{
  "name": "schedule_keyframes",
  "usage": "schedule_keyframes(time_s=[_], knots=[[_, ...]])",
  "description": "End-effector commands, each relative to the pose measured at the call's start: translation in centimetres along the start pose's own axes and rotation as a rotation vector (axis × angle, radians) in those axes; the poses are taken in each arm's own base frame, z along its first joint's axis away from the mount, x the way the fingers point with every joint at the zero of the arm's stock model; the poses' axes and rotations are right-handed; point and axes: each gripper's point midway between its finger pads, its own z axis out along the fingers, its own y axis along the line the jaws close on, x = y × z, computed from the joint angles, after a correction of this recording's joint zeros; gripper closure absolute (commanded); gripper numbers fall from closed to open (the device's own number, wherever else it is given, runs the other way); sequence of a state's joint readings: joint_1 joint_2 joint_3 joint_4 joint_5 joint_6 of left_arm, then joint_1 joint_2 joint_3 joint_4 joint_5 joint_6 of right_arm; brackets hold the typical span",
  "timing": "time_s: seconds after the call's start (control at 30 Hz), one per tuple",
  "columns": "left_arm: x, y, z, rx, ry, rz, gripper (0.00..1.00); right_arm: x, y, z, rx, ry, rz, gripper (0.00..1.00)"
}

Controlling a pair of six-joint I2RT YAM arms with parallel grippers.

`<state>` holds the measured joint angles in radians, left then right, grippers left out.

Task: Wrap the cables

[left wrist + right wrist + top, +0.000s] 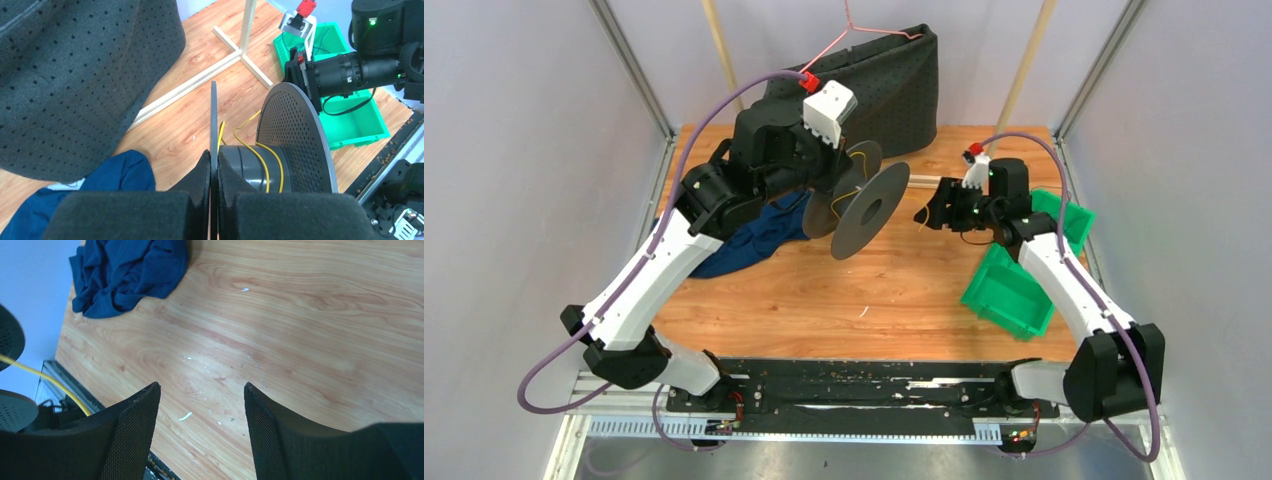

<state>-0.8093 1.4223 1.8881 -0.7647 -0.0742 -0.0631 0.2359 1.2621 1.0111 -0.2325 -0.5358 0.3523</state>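
Note:
The right gripper moves away from the spool [869, 210] next, then goes to the yellow wire's loose end.
A grey spool [869, 210] with two perforated flanges hangs tilted above the table. My left gripper [826, 195] is shut on the edge of its far flange, and the pads clamp the thin disc in the left wrist view [214, 172]. The thin yellow wire [267, 167] lies in a couple of turns round the spool's hub [247, 162] and trails off toward the table. My right gripper [927, 213] hovers just right of the spool, open and empty [200, 386]. The yellow wire [47, 382] passes outside its left finger [132, 425], not between the jaws.
A blue cloth [754, 235] lies under the left arm. Two green bins [1009, 290] sit at the right edge. A dark grey perforated fabric bag [894, 80] on a pink hanger [864, 30] stands at the back. A pale wooden stand base [235, 50] lies beside it.

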Motion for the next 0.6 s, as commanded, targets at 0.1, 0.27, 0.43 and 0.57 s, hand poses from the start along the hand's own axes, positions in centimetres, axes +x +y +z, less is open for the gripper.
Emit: schedule_keyframes(time_s=[0.1, 0.27, 0.43, 0.57], knots=[[-3.2, -0.4, -1.1, 0.016, -0.099, -0.013, 1.00, -0.9, -4.0, -3.0, 0.188, -0.088, 0.124, 0.34], [-3.5, -0.4, -1.2, 0.015, -0.110, -0.011, 1.00, -1.7, -2.8, -3.5, 0.121, -0.112, 0.121, 0.34], [-3.5, -0.3, -1.2, 0.011, -0.111, -0.010, 1.00, -3.7, 0.0, -4.7, 0.019, -0.192, 0.080, 0.33], [-3.6, -0.3, -1.1, 0.014, -0.115, -0.011, 1.00, -5.0, 1.8, -5.7, -0.049, -0.261, 0.070, 0.33]])
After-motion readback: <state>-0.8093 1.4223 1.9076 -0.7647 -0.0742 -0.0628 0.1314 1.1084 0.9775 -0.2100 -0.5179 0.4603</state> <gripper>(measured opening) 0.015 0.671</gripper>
